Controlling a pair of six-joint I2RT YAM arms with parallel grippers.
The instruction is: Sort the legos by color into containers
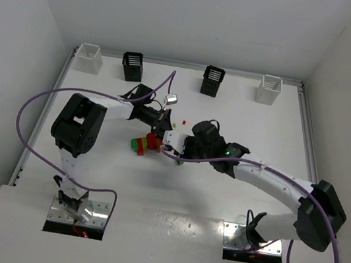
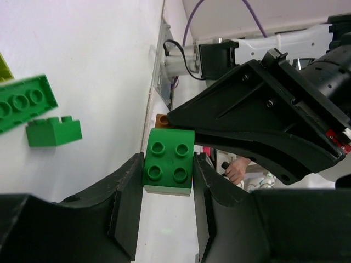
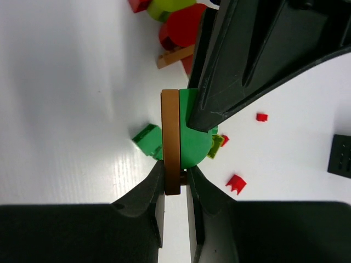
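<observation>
I will pull the green lego in my left gripper outward from my right gripper's plate next. Then I will bring it down beside the small red pieces.
In the middle of the table my two grippers meet over one stuck-together piece. My left gripper (image 2: 168, 171) is shut on a green four-stud lego (image 2: 168, 159). My right gripper (image 3: 175, 176) is shut on the thin orange-brown plate (image 3: 171, 137) stuck to that green lego (image 3: 193, 137). In the top view the left gripper (image 1: 161, 124) and right gripper (image 1: 176, 142) stand tip to tip. A red and green lego cluster (image 1: 143, 143) lies just left of them. Four containers line the far edge: white (image 1: 89, 58), black (image 1: 133, 67), black (image 1: 213, 81), white (image 1: 269, 90).
Loose green bricks (image 2: 33, 109) lie on the table beside the left gripper. Small red pieces (image 3: 236, 183) and a yellow-green bit (image 3: 215, 146) are scattered under the right gripper. A red and yellow-green pile (image 3: 175, 16) lies beyond it. White walls enclose the table.
</observation>
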